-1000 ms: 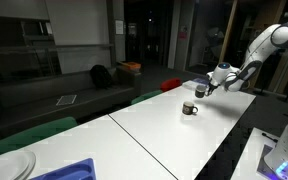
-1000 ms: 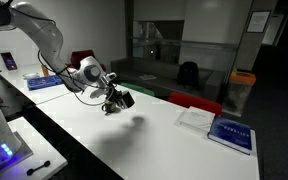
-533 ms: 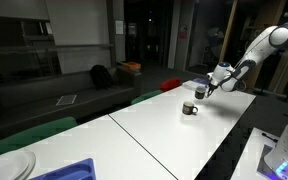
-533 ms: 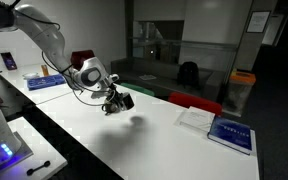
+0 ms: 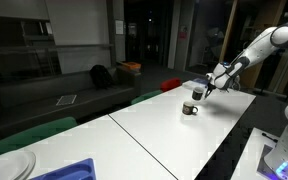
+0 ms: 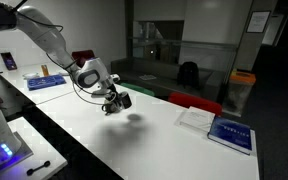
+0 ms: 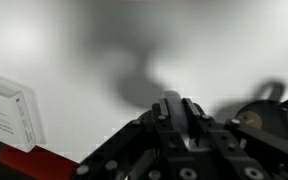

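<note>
My gripper is holding a dark mug by its pale handle above the table, so next I will bring it down to the bare tabletop beside the other dark mug [image 5: 190, 108] and let go of it there.
My gripper [image 5: 206, 95] hangs low over the far end of the white table [image 5: 164, 130], holding a dark mug [image 5: 190, 108] just above and beside another. In an exterior view the gripper [image 6: 120, 99] hovers a little above the tabletop. In the wrist view the gripper [image 7: 173, 103] is shut, and a narrow grey piece with a rounded tip shows between its fingers [image 7: 192, 112]; that piece is the held mug's handle. The fingers hold one mug [image 7: 268, 112] by its handle, and another mug stands to the right of the fingers, apart from them.
A white book [image 7: 8, 114] lies on the table to the left of the gripper. A blue book [image 6: 230, 135] sits farther along. A blue tray [image 5: 70, 170] and a plate [image 5: 9, 165] occupy the near corner. Chairs line the table's edge.
The arm has stretched out a little and the wrist has shifted slightly. The gripper stays shut near the other mug, which has not moved.
</note>
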Motion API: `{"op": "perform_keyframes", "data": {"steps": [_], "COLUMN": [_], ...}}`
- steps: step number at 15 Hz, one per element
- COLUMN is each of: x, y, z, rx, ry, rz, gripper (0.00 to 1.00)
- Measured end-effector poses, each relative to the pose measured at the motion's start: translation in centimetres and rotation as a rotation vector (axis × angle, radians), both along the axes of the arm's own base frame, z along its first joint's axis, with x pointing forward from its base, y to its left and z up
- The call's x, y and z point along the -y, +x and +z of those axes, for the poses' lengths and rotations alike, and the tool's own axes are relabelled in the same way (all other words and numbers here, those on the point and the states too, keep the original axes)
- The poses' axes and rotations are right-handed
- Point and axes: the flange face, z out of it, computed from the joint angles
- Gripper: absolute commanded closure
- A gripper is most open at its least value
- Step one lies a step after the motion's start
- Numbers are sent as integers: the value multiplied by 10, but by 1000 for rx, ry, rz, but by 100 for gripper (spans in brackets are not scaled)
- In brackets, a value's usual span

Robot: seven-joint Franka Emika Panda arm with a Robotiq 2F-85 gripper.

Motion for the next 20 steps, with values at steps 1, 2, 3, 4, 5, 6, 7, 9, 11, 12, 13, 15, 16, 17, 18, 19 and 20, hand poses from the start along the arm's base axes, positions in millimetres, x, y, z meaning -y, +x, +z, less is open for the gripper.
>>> {"op": "perform_keyframes", "data": {"steps": [1,2,3,4,5,6,7,9,11,12,13,15,16,17,18,19,20], "x": [0,1,2,3,4,5,7,10,12,13,15,19,20,21,22,22,23], "y": [0,0,-1,-2,-3,-5,-7,-11,-14,-15,-17,-19,-19,-20,-20,-20,-20], "z": [-1,-3,-6,-9,-12,-15,-18,-22,-25,-26,-27,-28,-28,-28,-28,-29,-30], "rx": [0,-1,-4,-10,-21,-39,-58,-99,-131,-141,-149,-162,-165,-167,-168,-168,-170], "ry": [14,27,40,50,61,71,84,109,127,132,136,140,140,138,137,138,139], "rz": [5,11,17,24,32,40,48,66,84,91,97,106,110,112,115,116,118], "gripper": [95,95,95,95,95,95,95,95,95,95,95,95,95,95,95,95,95]}}
